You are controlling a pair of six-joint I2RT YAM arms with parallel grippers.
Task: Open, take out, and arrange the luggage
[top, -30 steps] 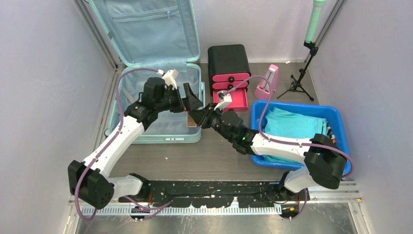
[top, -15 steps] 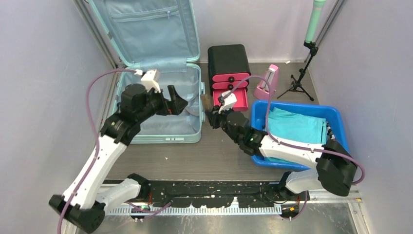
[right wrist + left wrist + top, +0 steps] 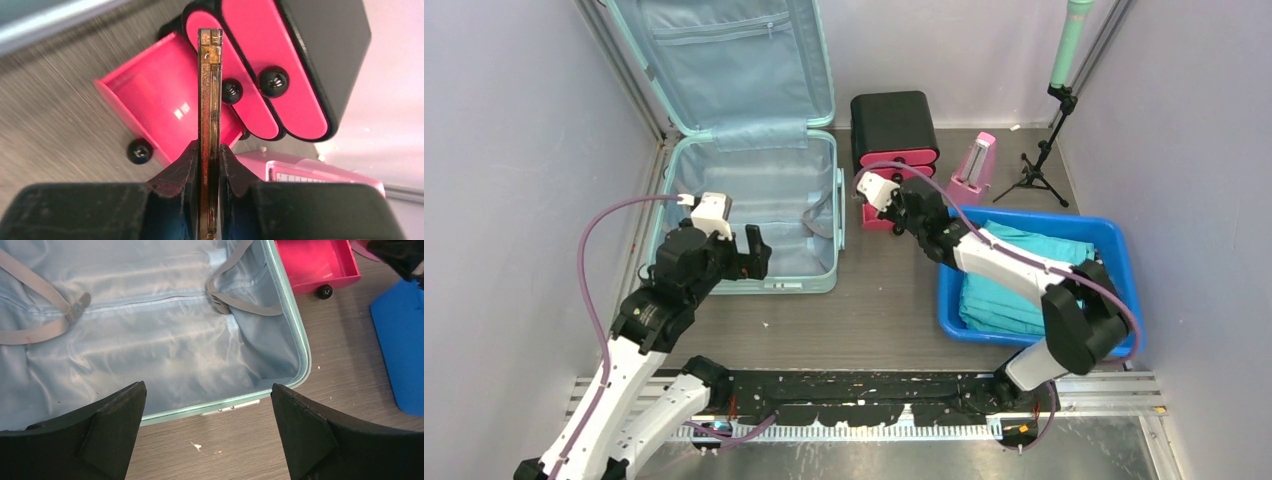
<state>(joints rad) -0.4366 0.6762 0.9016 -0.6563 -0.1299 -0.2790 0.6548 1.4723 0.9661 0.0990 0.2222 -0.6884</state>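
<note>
The brown item is crooked over the open pink drawer (image 3: 877,214) (image 3: 169,98). My right gripper needs to turn it in line with the drawer's front next and lower it inside.
The mint-green suitcase (image 3: 819,283) lies open at the back left, its lid (image 3: 724,60) leaning on the wall. Its blue-lined base (image 3: 150,340) holds only grey straps (image 3: 47,327). My left gripper (image 3: 757,255) is open and empty, above the suitcase's near rim (image 3: 210,407); in the left wrist view the left gripper (image 3: 207,435) frames bare table. My right gripper (image 3: 904,205) is shut on a thin flat brown item (image 3: 210,90), held edge-on over the open pink drawer (image 3: 160,100) of the black drawer box (image 3: 894,125).
A blue tub (image 3: 1114,240) with folded teal cloth (image 3: 1024,270) stands at the right, under my right arm. A pink object (image 3: 972,170) and a small tripod stand (image 3: 1036,170) are behind it. Walls close in on both sides.
My right gripper carried the brown item from the suitcase's right edge over to the pink drawer. My left arm pulled back toward the near left, jaws open.
</note>
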